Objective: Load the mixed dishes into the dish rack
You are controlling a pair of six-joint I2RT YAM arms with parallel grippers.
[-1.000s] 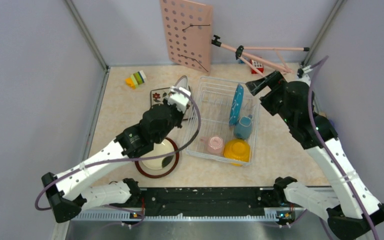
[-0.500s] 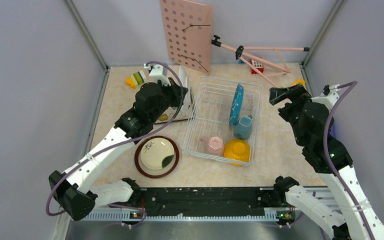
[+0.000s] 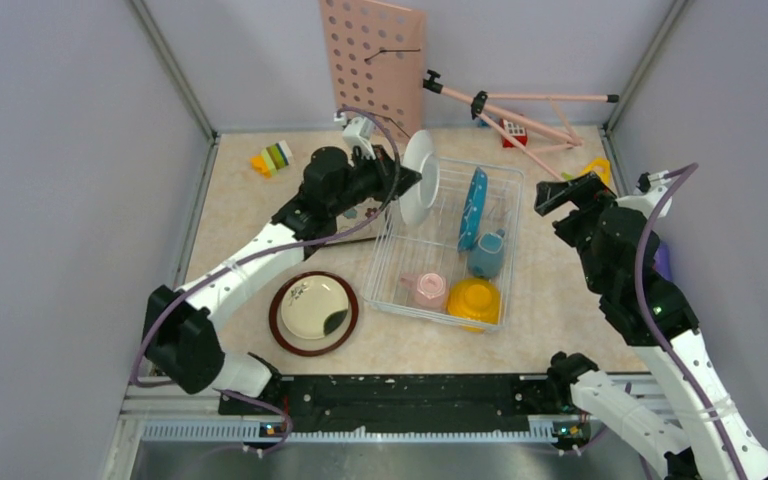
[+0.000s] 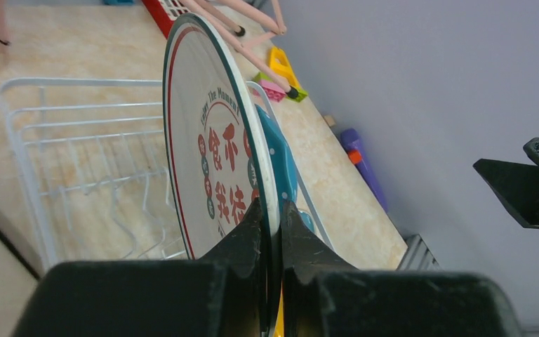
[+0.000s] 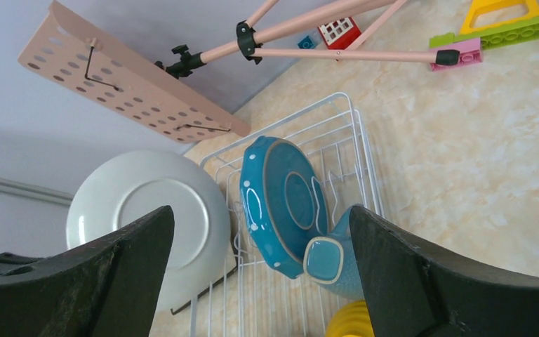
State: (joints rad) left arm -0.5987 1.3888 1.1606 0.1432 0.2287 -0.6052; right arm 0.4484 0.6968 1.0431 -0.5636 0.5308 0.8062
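Observation:
The wire slots stand empty (image 3: 444, 217) (image 4: 149, 207) in the rack beside the blue polka-dot plate, so my left gripper will lower the upright white plate in there next.
My left gripper (image 3: 400, 186) (image 4: 271, 210) is shut on the rim of the white plate with characters (image 3: 419, 178) (image 4: 214, 140) and holds it upright over the left edge of the dish rack (image 3: 392, 262) (image 4: 21, 140). The plate's white back shows in the right wrist view (image 5: 151, 221). The rack holds the blue polka-dot plate (image 3: 473, 207) (image 5: 281, 200) on edge, the blue-grey mug (image 3: 486, 255) (image 5: 333, 260), the pink cup (image 3: 427, 290) and the yellow bowl (image 3: 474, 299). The brown-rimmed plate with the cream plate (image 3: 314, 313) in it lies left of the rack. My right gripper (image 3: 572, 190) (image 5: 261, 281) is open and empty to the right of the rack.
The pink pegboard (image 3: 372, 68) leans on the back wall with a pink tripod (image 3: 510, 108) beside it. Toy blocks lie at the back left (image 3: 272, 158) and back right (image 3: 513, 132). The square floral plate (image 3: 360, 225) lies under my left arm.
My left arm carried the white plate with characters right, to the rack's left edge. My right arm pulled back right of the rack and has stayed there.

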